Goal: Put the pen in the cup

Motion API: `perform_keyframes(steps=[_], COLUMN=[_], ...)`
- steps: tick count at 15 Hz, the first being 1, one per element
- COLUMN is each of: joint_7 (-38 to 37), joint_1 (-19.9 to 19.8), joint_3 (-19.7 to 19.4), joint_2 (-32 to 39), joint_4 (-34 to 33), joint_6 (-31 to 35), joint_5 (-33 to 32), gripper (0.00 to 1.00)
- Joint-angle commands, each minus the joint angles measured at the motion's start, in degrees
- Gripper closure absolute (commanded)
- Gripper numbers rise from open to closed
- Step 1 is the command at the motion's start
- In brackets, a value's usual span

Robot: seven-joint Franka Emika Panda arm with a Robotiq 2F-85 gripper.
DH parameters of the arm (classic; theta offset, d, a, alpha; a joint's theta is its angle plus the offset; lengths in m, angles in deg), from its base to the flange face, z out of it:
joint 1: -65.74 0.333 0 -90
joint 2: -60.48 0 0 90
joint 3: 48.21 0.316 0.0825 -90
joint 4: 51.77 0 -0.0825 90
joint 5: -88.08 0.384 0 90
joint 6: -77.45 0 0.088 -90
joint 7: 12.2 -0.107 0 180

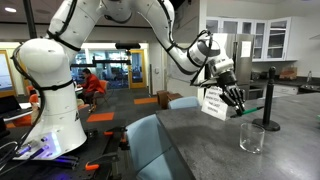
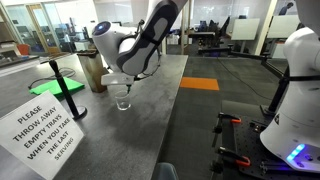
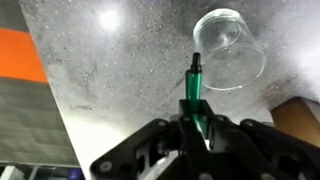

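Note:
The robot's gripper needs to tilt the thin green pen (image 3: 194, 90) upright next, because the pen still lies nearly level, then bring it down over the cup's open rim (image 3: 233, 63) and release it.
My gripper (image 3: 197, 122) is shut on the thin green pen (image 3: 194, 90), which points away from the wrist, its dark tip close to the rim of the clear cup (image 3: 231, 48). In an exterior view the gripper (image 1: 233, 98) hangs above the grey table, up and to the left of the cup (image 1: 252, 137); the green pen is plain to see there. In an exterior view the cup (image 2: 122, 99) stands on the table just below the gripper (image 2: 118, 82), whose fingers are mostly hidden by the arm.
A white paper sign (image 1: 213, 103) stands next to the gripper and shows large in an exterior view (image 2: 45, 130). A black pole on a round base (image 1: 269, 95) stands behind the cup, on the grey table. The table edge (image 1: 165, 125) runs nearby.

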Motion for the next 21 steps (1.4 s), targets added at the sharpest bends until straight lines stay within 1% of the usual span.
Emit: perform_keyframes(steps=[1,2,4,9,14,21], joint_7=[-6.9,-9.0,-10.8,-12.9,-14.1,-13.8], joint_1=[2.0,2.4,2.0,0.5,-0.8,-0.7], joint_3=[-1.0,-1.1,-0.2,2.3,4.5,5.3], joint_2=[4.4,5.7,7.9,13.9,19.8,25.2], joint_4=[-7.3,-9.2,-12.8,-20.5,-26.4,-32.3], joint_6=[-6.8,-8.5,-12.2,-19.8,-23.3,-25.7], joint_5=[-7.5,-10.1,-13.4,-19.6,-22.1,-23.7], gripper=[0.96,0.96,0.96,0.96,0.96,0.96])
